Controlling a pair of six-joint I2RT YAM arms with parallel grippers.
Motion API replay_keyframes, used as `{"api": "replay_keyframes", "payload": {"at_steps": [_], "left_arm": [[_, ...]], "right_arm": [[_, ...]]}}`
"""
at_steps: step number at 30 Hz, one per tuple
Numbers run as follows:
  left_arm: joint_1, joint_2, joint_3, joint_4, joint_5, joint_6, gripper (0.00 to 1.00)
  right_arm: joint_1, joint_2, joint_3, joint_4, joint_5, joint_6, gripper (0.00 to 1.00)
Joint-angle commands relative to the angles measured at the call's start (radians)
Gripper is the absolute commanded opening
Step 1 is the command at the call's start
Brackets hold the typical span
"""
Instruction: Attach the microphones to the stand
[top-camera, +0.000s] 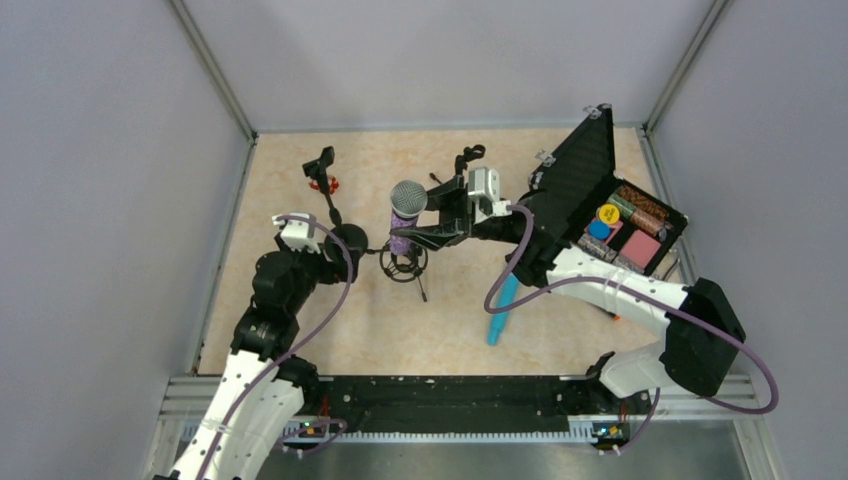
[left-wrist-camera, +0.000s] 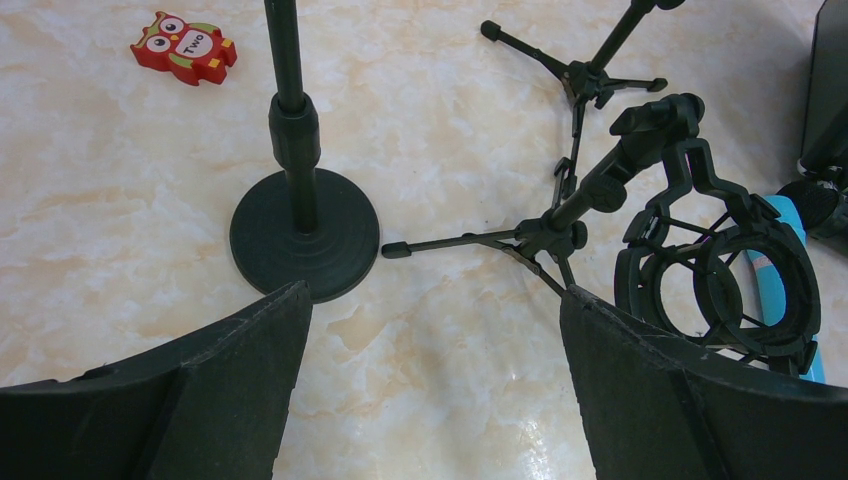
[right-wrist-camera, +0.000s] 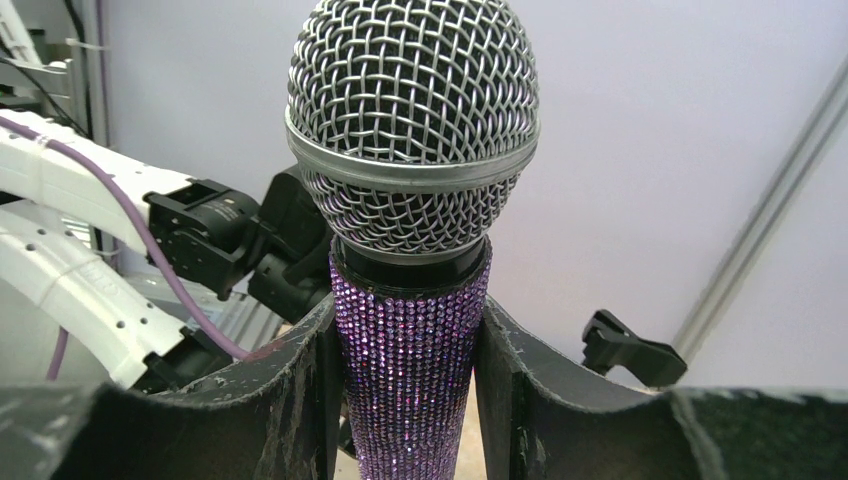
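Observation:
I should move my right gripper down next, sink the purple microphone's body into the shock-mount ring (top-camera: 403, 265) and release it there, because that ring lies below the gripper.
The glittery purple microphone (right-wrist-camera: 410, 400) with a silver mesh head (right-wrist-camera: 412, 120) stands upright, my right gripper (right-wrist-camera: 410, 340) shut on its body. In the top view this microphone (top-camera: 405, 212) hangs just above the tripod stand's shock-mount ring (top-camera: 403, 265), with the right gripper (top-camera: 428, 232) reaching in from the right. My left gripper (left-wrist-camera: 435, 300) is open over bare table, the ring mount (left-wrist-camera: 720, 285) at its right finger. It sits left of that stand (top-camera: 366, 249). A turquoise microphone (top-camera: 503, 305) lies on the table.
A round-base stand (left-wrist-camera: 303, 235) with a clip on top (top-camera: 320, 163) rises at the left. A second tripod stand (left-wrist-camera: 590, 75) is further back. A red owl eraser (left-wrist-camera: 185, 47) lies near the round-base stand. An open black case (top-camera: 625, 230) of coloured items sits at the right.

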Motion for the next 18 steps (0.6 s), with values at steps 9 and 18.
{"api": "replay_keyframes", "payload": {"at_steps": [9, 18], "left_arm": [[0.004, 0.003, 0.012, 0.051, 0.016, 0.016, 0.99], [0.004, 0.006, 0.012, 0.053, 0.02, 0.018, 0.99]], "right_arm": [[0.036, -0.014, -0.013, 0.055, -0.017, -0.073, 0.0], [0.045, -0.014, -0.043, -0.002, 0.019, -0.16, 0.0]]}}
